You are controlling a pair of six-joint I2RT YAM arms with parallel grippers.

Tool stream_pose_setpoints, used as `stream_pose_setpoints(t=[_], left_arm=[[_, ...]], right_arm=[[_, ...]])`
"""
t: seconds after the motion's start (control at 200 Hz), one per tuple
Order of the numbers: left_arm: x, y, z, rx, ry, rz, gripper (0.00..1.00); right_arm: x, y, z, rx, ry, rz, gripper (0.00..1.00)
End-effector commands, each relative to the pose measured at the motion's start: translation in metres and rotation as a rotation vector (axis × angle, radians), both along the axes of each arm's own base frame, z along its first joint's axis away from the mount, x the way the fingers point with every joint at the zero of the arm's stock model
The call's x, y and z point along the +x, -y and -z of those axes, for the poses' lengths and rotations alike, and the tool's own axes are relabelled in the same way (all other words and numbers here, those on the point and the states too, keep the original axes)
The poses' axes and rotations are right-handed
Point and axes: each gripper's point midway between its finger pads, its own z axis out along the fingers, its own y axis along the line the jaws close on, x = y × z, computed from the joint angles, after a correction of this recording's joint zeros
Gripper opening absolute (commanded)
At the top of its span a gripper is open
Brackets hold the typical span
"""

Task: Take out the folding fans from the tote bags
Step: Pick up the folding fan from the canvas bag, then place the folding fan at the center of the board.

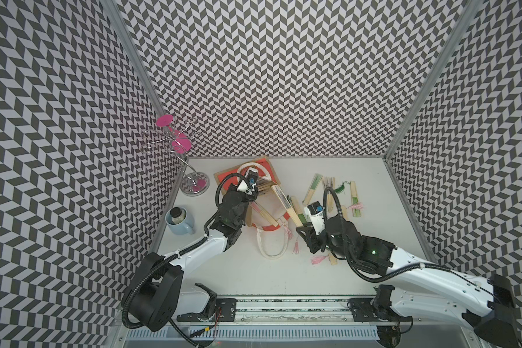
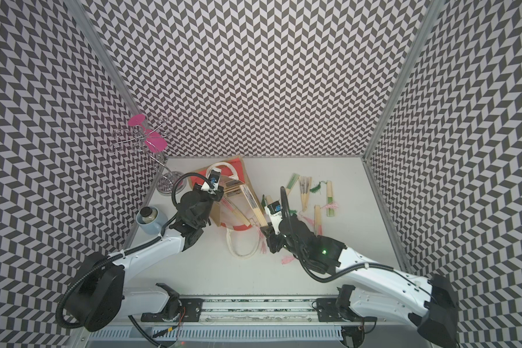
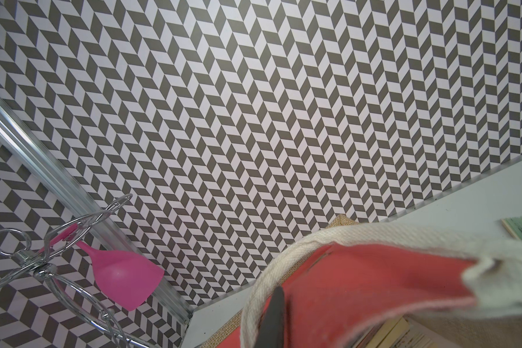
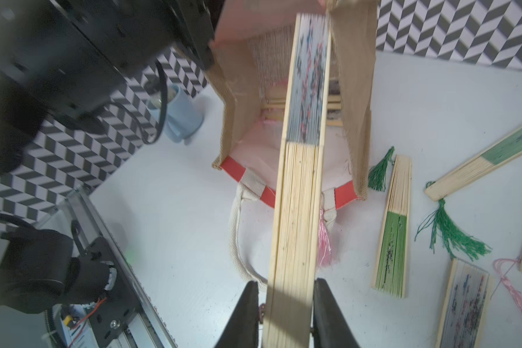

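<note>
My right gripper will next pull the bamboo fan clear, then turn, lower and let go of it on a bare part of the table between bag [image 1: 223, 177] and green fan, below and outward of the gripper.
The tote bag [image 1: 223, 177] lies on its side at the back left, its mouth facing the front. My left gripper [image 1: 249, 179] is shut on the raised red panel [image 3: 359, 286]; only one dark finger [image 3: 275, 313] shows, inside the cream handle loop [image 3: 287, 256]. My right gripper [image 4: 287, 289] is shut on a pale bamboo folding fan [image 4: 302, 150] with a pink tassel. That fan [image 1: 287, 208] reaches back into the bag's mouth. More fan sticks [image 4: 273, 104] lie inside the bag. Several fans [image 1: 312, 188] lie loose on the table to the right.
A blue mug holding a jar [image 1: 180, 221] stands at the left edge. Behind it is a wire rack with one pink goblet [image 1: 175, 144]. The bag's lower cream handle [image 1: 271, 253] lies on the table. A green fan [image 4: 394, 229] and tassels lie near my right gripper.
</note>
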Motion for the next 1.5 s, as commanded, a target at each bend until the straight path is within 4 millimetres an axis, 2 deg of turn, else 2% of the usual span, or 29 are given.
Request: stream_pose_setpoints(t=[0.0,0.1,0.225,0.451,0.606,0.691,0.831,1.067,1.217,1.342,1.497], left_arm=[[-0.002,-0.01,-0.025,-0.035,0.066,-0.03,0.0],[-0.007,-0.012,-0.028,-0.006,0.091,-0.034,0.0],[-0.015,-0.016,-0.034,0.011,0.126,-0.026,0.0],[-0.014,-0.026,-0.032,0.011,0.11,-0.066,0.0],[-0.015,-0.03,-0.034,0.015,0.117,-0.077,0.0],[-0.018,-0.029,-0.035,0.009,0.126,-0.065,0.0],[-0.019,-0.03,-0.035,0.002,0.128,-0.067,0.0],[-0.027,-0.026,-0.039,0.006,0.156,-0.026,0.0],[-0.03,-0.025,-0.042,-0.001,0.165,-0.008,0.0],[-0.03,-0.022,-0.043,-0.006,0.164,0.009,0.0],[-0.03,-0.021,-0.042,-0.012,0.159,0.013,0.0]], right_arm=[[0.006,0.017,-0.022,0.089,0.061,0.093,0.07],[0.012,0.033,-0.021,0.08,0.05,0.169,0.07],[0.025,0.044,-0.006,0.028,0.001,0.242,0.04],[0.041,0.032,0.016,-0.004,-0.042,0.233,0.0],[0.049,0.025,0.008,0.011,-0.029,0.229,0.0],[0.061,0.025,0.005,0.015,-0.03,0.247,0.0],[0.085,0.022,0.016,0.001,-0.056,0.259,0.0],[0.139,-0.004,0.054,-0.089,-0.124,0.169,0.0],[0.17,-0.037,0.087,-0.176,-0.206,0.083,0.0],[0.188,-0.06,0.12,-0.198,-0.266,0.048,0.0],[0.198,-0.076,0.141,-0.195,-0.304,0.026,0.02]])
